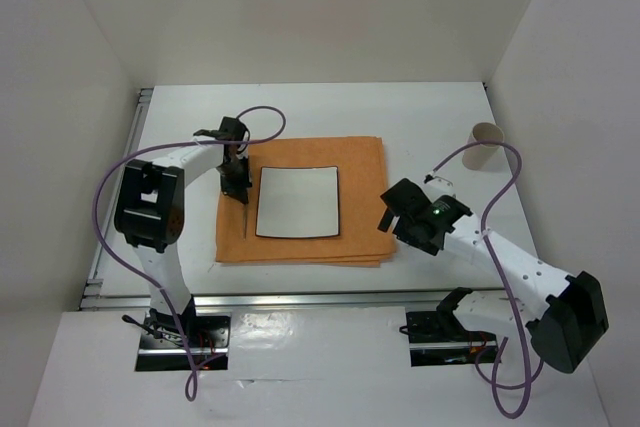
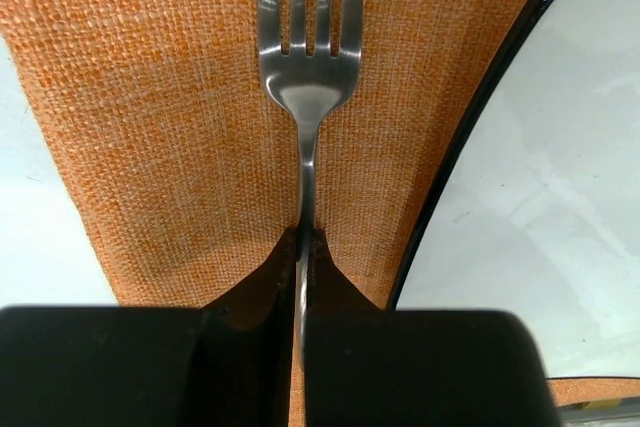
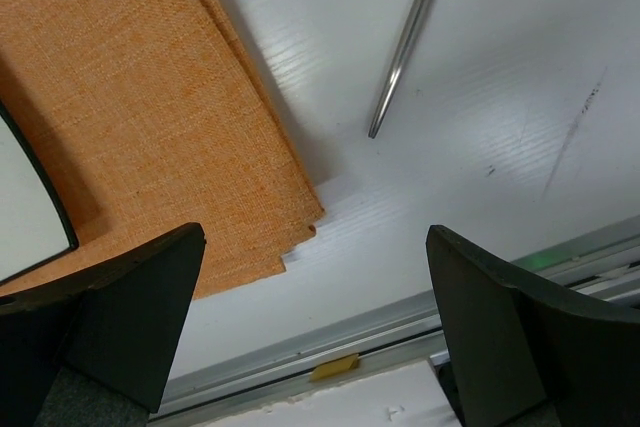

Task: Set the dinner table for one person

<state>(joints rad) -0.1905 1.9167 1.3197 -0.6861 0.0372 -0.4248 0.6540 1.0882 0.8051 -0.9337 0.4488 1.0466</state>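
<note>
The thin steel utensil handle (image 3: 405,47) lies at a slant beyond my open fingers, so I will move my right gripper outward, turn it in line with the handle, and lower it to close.
My left gripper (image 1: 237,179) is shut on the handle of a steel fork (image 1: 243,222) and holds it over the left strip of the orange placemat (image 1: 300,247), just left of the square white plate (image 1: 297,202) with a black rim. In the left wrist view the fork (image 2: 308,37) points away from my gripper (image 2: 305,239), with the plate (image 2: 540,197) to the right. My right gripper (image 1: 392,209) is open and empty over the white dinner table (image 1: 420,117), beside the placemat's right edge. In its wrist view (image 3: 315,292) the end of a thin steel utensil handle (image 3: 405,47) lies on the table.
A brown cup (image 1: 485,145) stands at the back right of the table. White walls close in the table on three sides. A metal rail (image 3: 330,347) runs along the near table edge. The placemat's corner (image 3: 270,217) is near my right gripper's left finger.
</note>
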